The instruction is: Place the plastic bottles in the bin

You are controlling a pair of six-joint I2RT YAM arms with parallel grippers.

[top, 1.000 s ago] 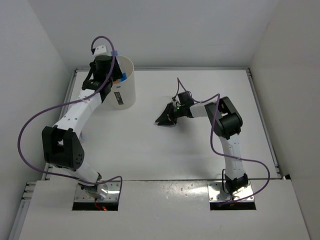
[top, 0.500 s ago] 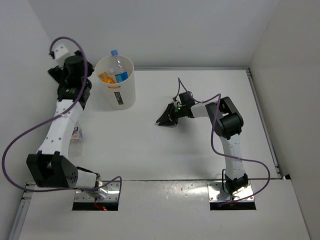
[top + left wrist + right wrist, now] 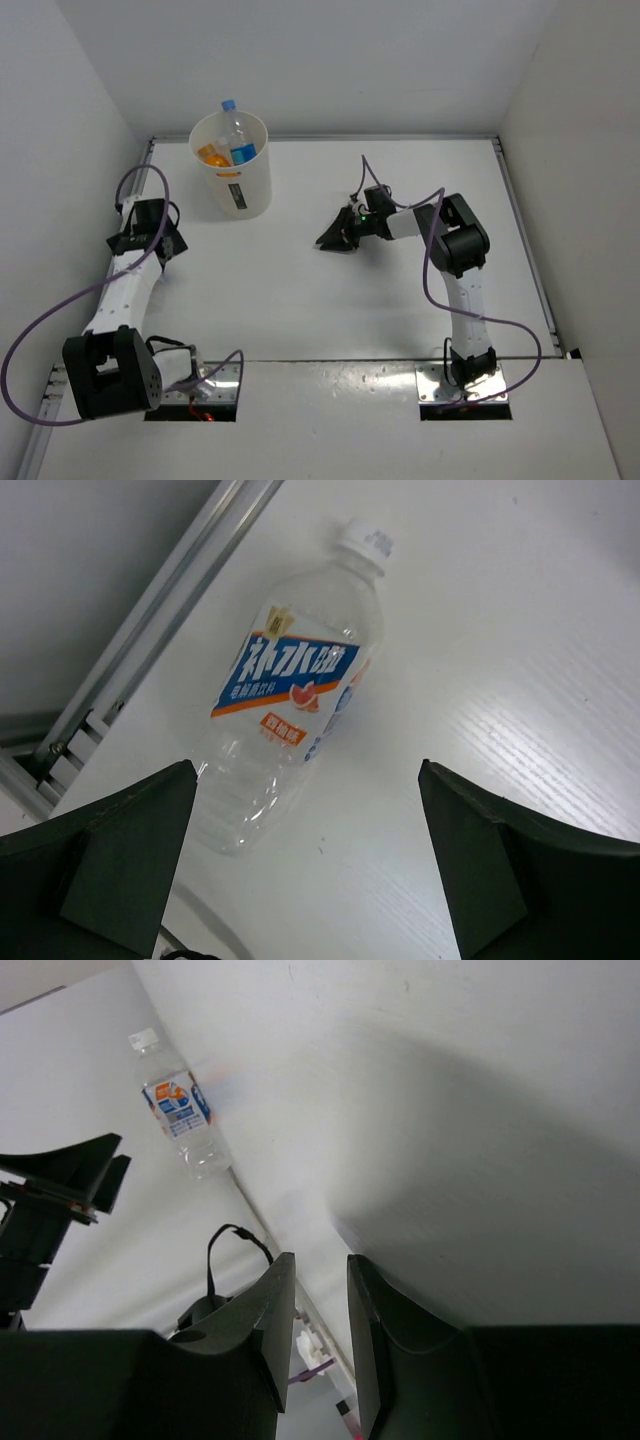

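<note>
The robot next needs to lower its left gripper to the slanted bottle, turn it slightly in line with the bottle, and close it around its label [image 3: 287,680].
A clear plastic bottle [image 3: 290,700] with a blue, white and orange label and a white cap lies on its side by the table's left edge. It also shows in the right wrist view, bottle [image 3: 178,1110]. My left gripper [image 3: 305,770] hangs wide open just above its base end, touching nothing. From above, the left gripper [image 3: 152,243] covers that bottle. The bin [image 3: 245,190] stands at the back left and holds a blue-capped bottle [image 3: 238,135] and an orange bottle [image 3: 213,155]. My right gripper [image 3: 333,238] rests mid-table, jaws nearly together and empty [image 3: 318,1257].
A metal rail [image 3: 150,630] runs along the table's left edge, right beside the lying bottle. White walls close in the left, back and right sides. Purple cables loop off both arms.
My left gripper opened over the bin and left the blue-capped bottle inside. The arm then swung back along the left edge and came down over the lying bottle. The right arm barely moved.
</note>
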